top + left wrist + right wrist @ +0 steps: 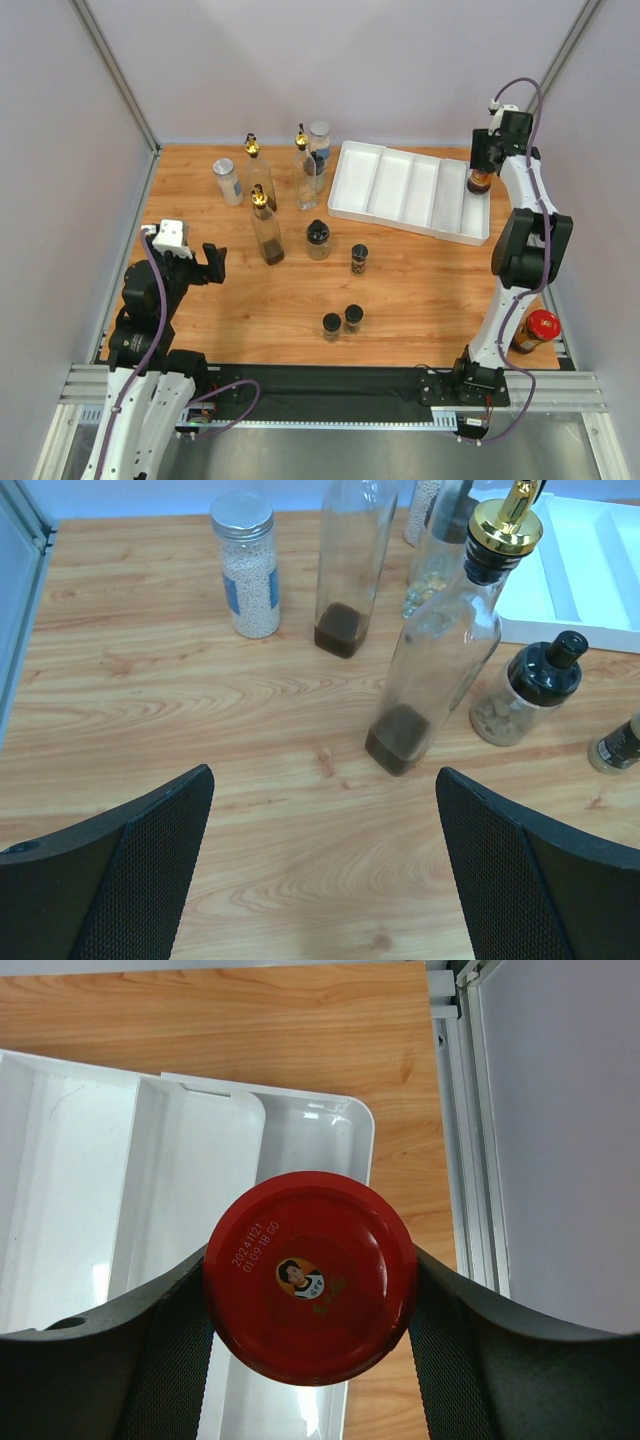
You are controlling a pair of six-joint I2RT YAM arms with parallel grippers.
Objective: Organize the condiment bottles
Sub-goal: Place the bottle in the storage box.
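Observation:
My right gripper should move down slightly next and open there, because the red-lidded jar is already over the far end of the white tray's end compartment.
My right gripper (pixel 482 160) is shut on a red-lidded dark jar (pixel 480 183) at the far end of the white tray's rightmost compartment; in the right wrist view both fingers press its red lid (pixel 310 1275). I cannot tell whether it rests on the tray floor. My left gripper (pixel 205 262) is open and empty at the left, high over the wood (pixel 325 860). Ahead of it stand three tall gold-spouted bottles (pixel 266 228) (pixel 256 165) (pixel 304 168), two silver-lidded jars (pixel 227 181) (pixel 320 140) and several black-capped jars (pixel 318 239) (pixel 359 258) (pixel 342 321).
The white divided tray (pixel 400 185) lies at the back right, its other compartments bare. A second red-lidded jar (pixel 537 330) stands at the right edge beside the right arm. In the left wrist view the nearest bottle (pixel 440 650) stands just beyond the fingers.

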